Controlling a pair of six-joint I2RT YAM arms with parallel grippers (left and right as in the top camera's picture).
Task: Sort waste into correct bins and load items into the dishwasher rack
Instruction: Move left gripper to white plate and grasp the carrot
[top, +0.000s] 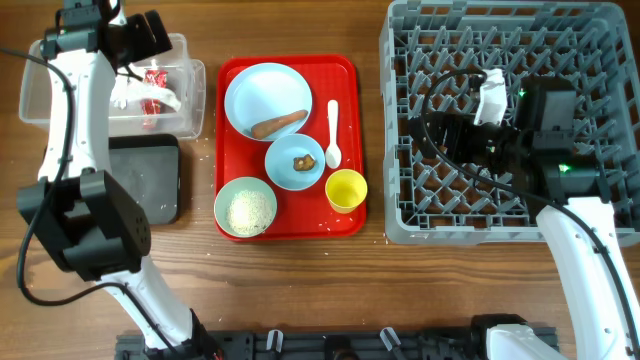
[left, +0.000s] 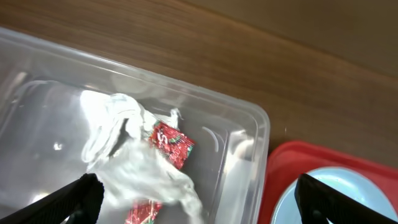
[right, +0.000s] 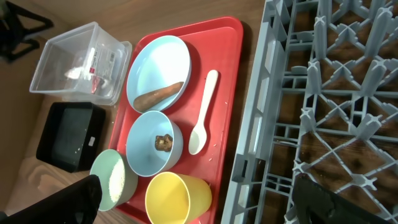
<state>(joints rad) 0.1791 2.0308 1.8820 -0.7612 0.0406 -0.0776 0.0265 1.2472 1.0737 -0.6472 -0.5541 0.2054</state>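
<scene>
The left gripper moves to the right in the overhead view and lowers onto the brown stick (top: 280, 123) next, because this leftover still lies on the pale blue plate.
The clear tub (top: 190, 100) at far left holds the red snack wrapper (left: 169, 143) and crumpled white tissue (left: 134, 165). My left gripper (left: 196, 199) hangs open and empty just above them. The black tray (top: 150, 180) lies in front of the tub. On the red serving tray (top: 345, 75) sit a pale blue plate (top: 255, 95) with the brown stick (top: 280, 123), a pale blue bowl (top: 283, 168) with a brown lump (top: 305, 160), a pale green bowl (top: 228, 195) of rice (top: 247, 211), a yellow cup (top: 346, 190) and a white spoon (top: 332, 132). My right gripper (right: 199, 199) is open over the grey rack (top: 400, 130).
Stray rice grains lie on the red tray and on the wooden table near the black tray. The rack's upright pegs and high walls fill the right side. Bare wood lies between tub and red tray.
</scene>
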